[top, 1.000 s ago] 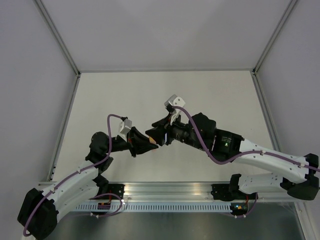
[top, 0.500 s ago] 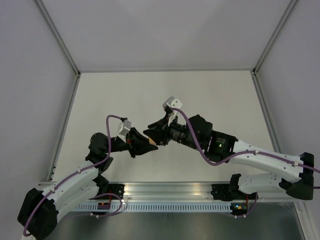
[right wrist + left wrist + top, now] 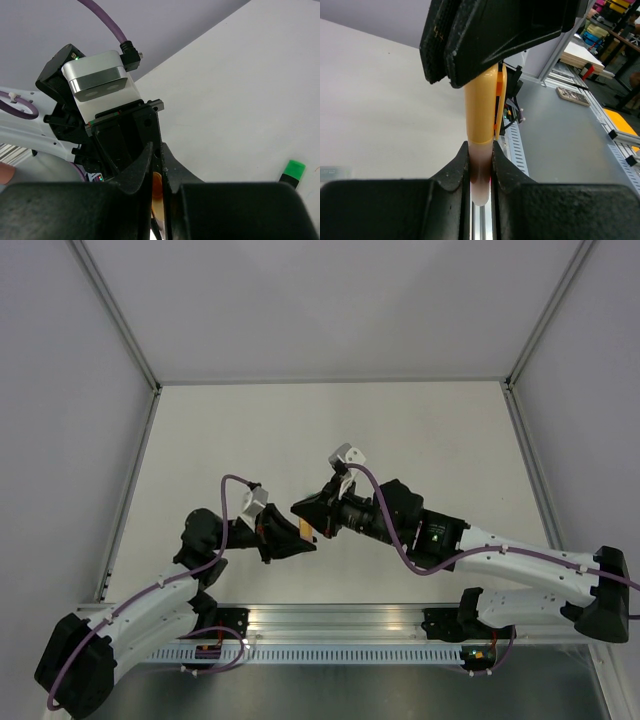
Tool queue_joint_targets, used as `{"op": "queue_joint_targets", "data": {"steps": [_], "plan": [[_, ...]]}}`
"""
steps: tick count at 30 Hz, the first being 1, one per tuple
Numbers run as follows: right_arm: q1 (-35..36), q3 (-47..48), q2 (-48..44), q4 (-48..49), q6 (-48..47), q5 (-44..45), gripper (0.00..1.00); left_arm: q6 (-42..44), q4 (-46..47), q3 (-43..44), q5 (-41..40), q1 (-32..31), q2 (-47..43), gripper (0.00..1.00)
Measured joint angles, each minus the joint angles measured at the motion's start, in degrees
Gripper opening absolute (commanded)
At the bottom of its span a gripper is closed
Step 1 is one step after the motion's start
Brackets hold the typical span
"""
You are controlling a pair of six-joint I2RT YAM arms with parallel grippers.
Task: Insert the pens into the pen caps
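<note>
The tabletop by the black pen lies below and outward of my left gripper, so next, with the cap on, my left gripper will tilt and lower outward and release.
In the left wrist view my left gripper [image 3: 481, 151] is shut on the pale pink-orange pen [image 3: 481, 172]. The orange-yellow cap [image 3: 482, 107] sits over the pen's far end. My right gripper [image 3: 490, 45] presses its fingertips against the end of that cap. In the right wrist view my right gripper [image 3: 156, 150] is shut on nothing, its tips against the end of the orange cap [image 3: 157, 197], facing the left wrist. In the top view the two grippers, left [image 3: 292, 537] and right [image 3: 308, 515], meet tip to tip above the near middle of the table, with the cap [image 3: 304, 528] between them. The black pen with the green end [image 3: 291, 172] lies on the table.
The white table [image 3: 330, 430] has a metal frame around it and an aluminium rail [image 3: 330, 625] along the near edge. The left wrist camera [image 3: 97, 75] and its purple cable are close in front of my right gripper.
Both grippers have drifted a little toward the near edge and stayed joined at the pen and cap. The right wrist has closed in slightly on the left gripper.
</note>
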Motion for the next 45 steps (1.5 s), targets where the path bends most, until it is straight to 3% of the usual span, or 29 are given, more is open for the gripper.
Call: {"op": "queue_joint_targets", "data": {"steps": [27,41,45], "plan": [[-1.2,-10.9,0.7,9.4,1.8,-3.5,0.00,-1.4,-6.4,-2.4,3.0,-0.4,3.1,0.02],[-1.2,-17.4,2.3,17.5,3.7,-4.1,0.00,-1.3,-15.0,-3.2,2.9,-1.0,2.2,0.02],[-0.9,-15.9,2.4,14.7,4.5,-0.8,0.12,-0.8,-16.2,-3.1,1.6,-0.9,2.5,0.02]]}}
